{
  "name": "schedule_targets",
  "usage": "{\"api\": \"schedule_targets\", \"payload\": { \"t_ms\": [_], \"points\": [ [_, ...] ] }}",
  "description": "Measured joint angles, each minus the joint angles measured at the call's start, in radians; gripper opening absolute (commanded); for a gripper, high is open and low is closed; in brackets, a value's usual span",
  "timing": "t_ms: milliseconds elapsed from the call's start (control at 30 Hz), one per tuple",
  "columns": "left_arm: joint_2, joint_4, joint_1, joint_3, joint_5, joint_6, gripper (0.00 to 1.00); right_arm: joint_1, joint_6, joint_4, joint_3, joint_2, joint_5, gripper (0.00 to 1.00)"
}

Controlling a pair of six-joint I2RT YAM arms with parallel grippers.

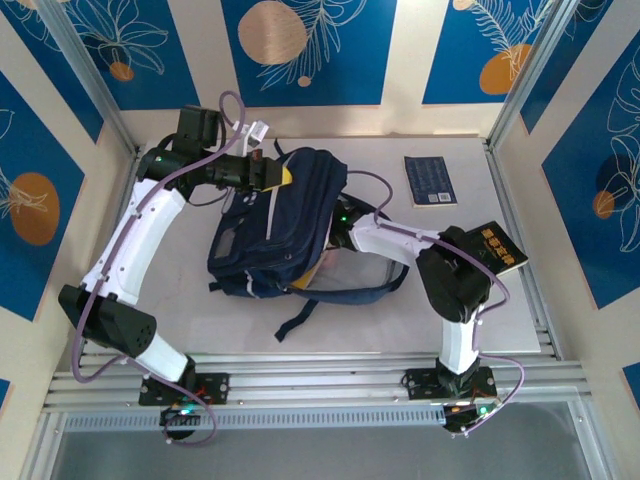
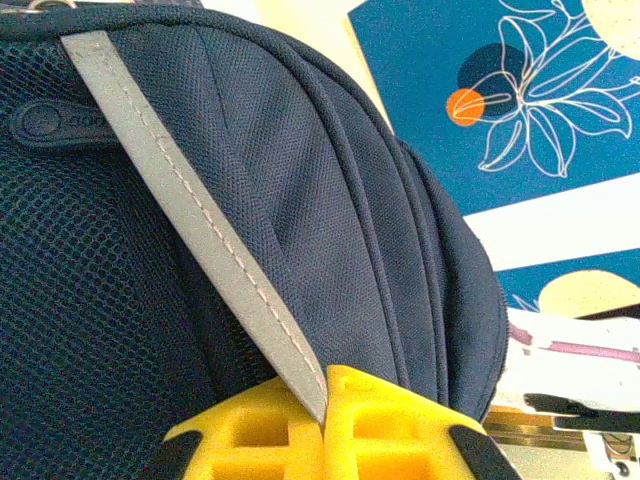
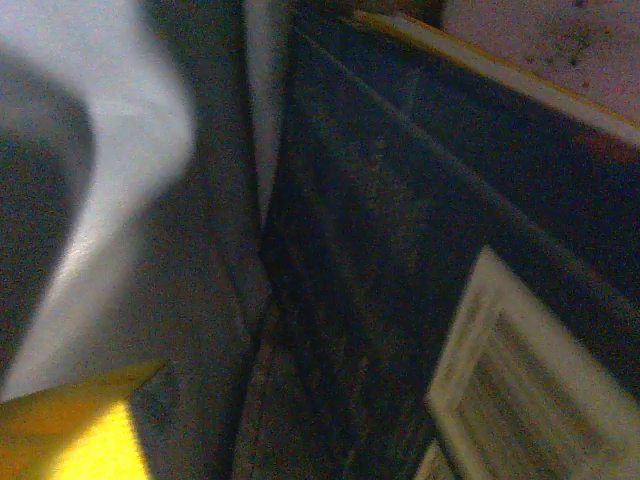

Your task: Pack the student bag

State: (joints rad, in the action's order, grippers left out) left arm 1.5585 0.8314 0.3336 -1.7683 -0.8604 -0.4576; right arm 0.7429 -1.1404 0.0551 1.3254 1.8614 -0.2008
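The dark blue book already sits inside, so my left gripper will next lower the grey stripe's end and the bag's raised front over the opening [image 1: 355, 265], then let go.
The student bag [image 1: 285, 225], navy with grey stripes, lies in the middle of the table. My left gripper [image 1: 275, 175] sits at the bag's far top end. In the left wrist view its yellow jaws [image 2: 326, 400] are shut on the end of a grey stripe [image 2: 190, 210] of the bag [image 2: 380, 200]. My right arm [image 1: 385, 235] reaches into the bag's opening from the right, its gripper hidden by the fabric. The right wrist view is dark: one yellow finger [image 3: 75, 430] shows at the lower left edge, set wide, beside a dark blue book [image 3: 420, 230] with a pale label.
A blue book [image 1: 430, 180] lies flat at the back right of the table. A dark book with gold lettering [image 1: 497, 250] rests by the right arm's elbow. Loose bag straps [image 1: 300, 320] trail toward the near edge. Metal frame posts border the table.
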Motion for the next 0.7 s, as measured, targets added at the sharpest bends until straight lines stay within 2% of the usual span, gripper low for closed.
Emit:
{"api": "schedule_targets", "payload": {
  "t_ms": [67,100,333,500,567,700],
  "points": [
    [0.0,0.002,-0.002,0.0,0.01,0.009,0.0,-0.003,0.026,0.01,-0.029,-0.05,0.018,0.93],
    [-0.002,0.003,-0.004,0.0,0.014,0.014,0.0,-0.005,0.036,0.013,-0.049,-0.08,0.026,1.0],
    [-0.024,0.018,-0.017,0.005,0.035,0.022,0.0,-0.047,0.078,0.029,-0.227,-0.369,0.095,1.0],
    [-0.042,0.026,-0.026,0.027,0.068,0.023,0.0,-0.087,0.096,0.043,-0.302,-0.473,0.124,0.99],
    [-0.05,0.042,-0.028,0.032,0.129,0.041,0.0,-0.088,0.128,0.103,-0.303,-0.499,0.166,0.98],
    [-0.091,0.073,-0.032,0.067,0.32,0.072,0.0,-0.09,0.178,0.245,-0.326,-0.625,0.28,0.98]
  ]
}}
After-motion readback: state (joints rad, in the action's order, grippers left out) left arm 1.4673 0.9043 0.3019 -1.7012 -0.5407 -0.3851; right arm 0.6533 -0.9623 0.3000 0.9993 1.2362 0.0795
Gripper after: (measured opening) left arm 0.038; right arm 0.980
